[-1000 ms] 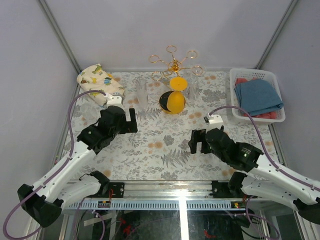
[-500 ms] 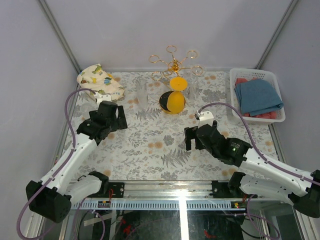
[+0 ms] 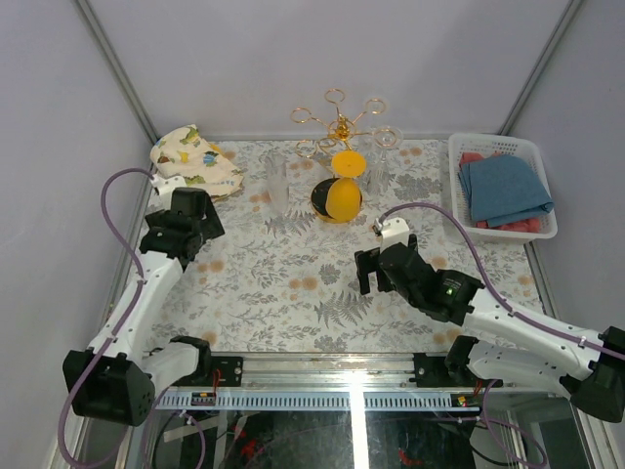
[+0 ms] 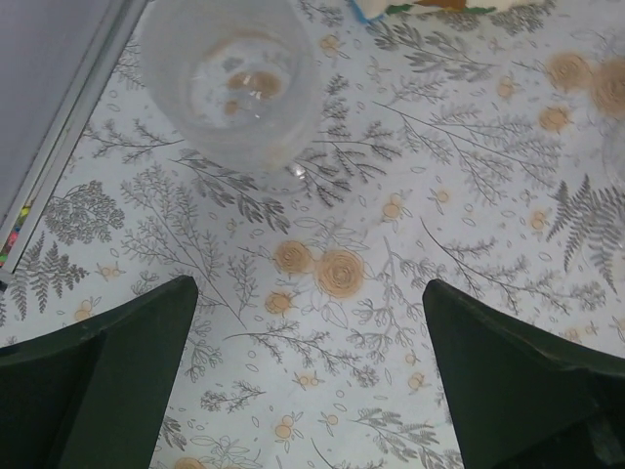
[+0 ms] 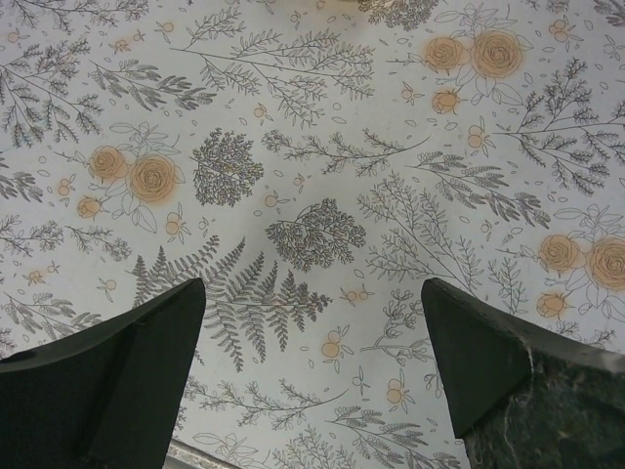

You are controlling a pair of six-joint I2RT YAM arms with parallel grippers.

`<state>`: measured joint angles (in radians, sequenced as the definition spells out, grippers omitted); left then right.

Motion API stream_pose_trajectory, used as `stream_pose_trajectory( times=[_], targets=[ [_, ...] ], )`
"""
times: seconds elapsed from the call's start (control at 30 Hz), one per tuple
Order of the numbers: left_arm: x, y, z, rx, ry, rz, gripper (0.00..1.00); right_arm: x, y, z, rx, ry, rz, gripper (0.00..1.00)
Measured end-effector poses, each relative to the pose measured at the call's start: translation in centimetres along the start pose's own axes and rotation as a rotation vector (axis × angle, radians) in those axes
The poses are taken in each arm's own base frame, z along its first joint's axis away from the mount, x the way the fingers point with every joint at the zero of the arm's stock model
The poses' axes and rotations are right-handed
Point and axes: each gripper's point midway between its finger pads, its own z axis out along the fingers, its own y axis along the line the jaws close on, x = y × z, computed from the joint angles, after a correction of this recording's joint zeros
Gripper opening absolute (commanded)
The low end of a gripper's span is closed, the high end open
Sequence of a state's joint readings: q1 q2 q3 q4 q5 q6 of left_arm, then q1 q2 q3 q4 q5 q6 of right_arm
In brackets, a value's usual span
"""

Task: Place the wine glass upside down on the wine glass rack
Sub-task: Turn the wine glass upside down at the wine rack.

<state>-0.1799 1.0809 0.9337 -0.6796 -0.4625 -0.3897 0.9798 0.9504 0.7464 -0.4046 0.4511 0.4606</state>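
My left gripper moves down, outward and to the left in the wrist view around the glass's bowl point(image 4: 234, 90) next, as the bowl stands outward of its open fingers.
A clear wine glass point(image 4: 229, 83) stands upright near the table's left edge, seen from above at the top left of the left wrist view. My left gripper point(image 4: 311, 376) hovers over the tablecloth just short of it, open and empty. From above, the left gripper point(image 3: 181, 220) covers that glass. The wine glass rack point(image 3: 337, 125), gold wire with ring-ended arms, rises at the back centre from a round base. My right gripper point(image 3: 369, 272) hangs open over the middle of the cloth, and its wrist view shows the right gripper point(image 5: 312, 376) with only the printed pattern between its fingers.
Two more clear glasses point(image 3: 276, 182) point(image 3: 379, 164) stand beside the rack. A patterned cloth bundle point(image 3: 190, 151) lies at the back left. A white basket point(image 3: 527, 147) with blue cloths sits at the back right. The metal frame rail point(image 4: 59, 147) runs along the left edge.
My left arm has swung left and back toward the table's left edge. The right gripper has moved a little forward and left. Both stayed open.
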Motion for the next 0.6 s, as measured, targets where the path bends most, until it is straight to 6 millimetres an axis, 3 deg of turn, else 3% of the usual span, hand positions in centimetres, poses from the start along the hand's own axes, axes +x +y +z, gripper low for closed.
stream_pose_trajectory(
  times=[0.27, 0.6],
  targets=[
    [-0.8, 3.7, 1.7, -0.109, 0.007, -0.097, 1.0, 1.0, 0.2, 0.1, -0.038, 0.003, -0.024, 0.99],
    [-1.9, 3.6, 3.9, -0.122, 0.053, -0.123, 1.0, 1.1, 0.1, -0.1, -0.056, 0.0, -0.078, 0.99]
  ],
)
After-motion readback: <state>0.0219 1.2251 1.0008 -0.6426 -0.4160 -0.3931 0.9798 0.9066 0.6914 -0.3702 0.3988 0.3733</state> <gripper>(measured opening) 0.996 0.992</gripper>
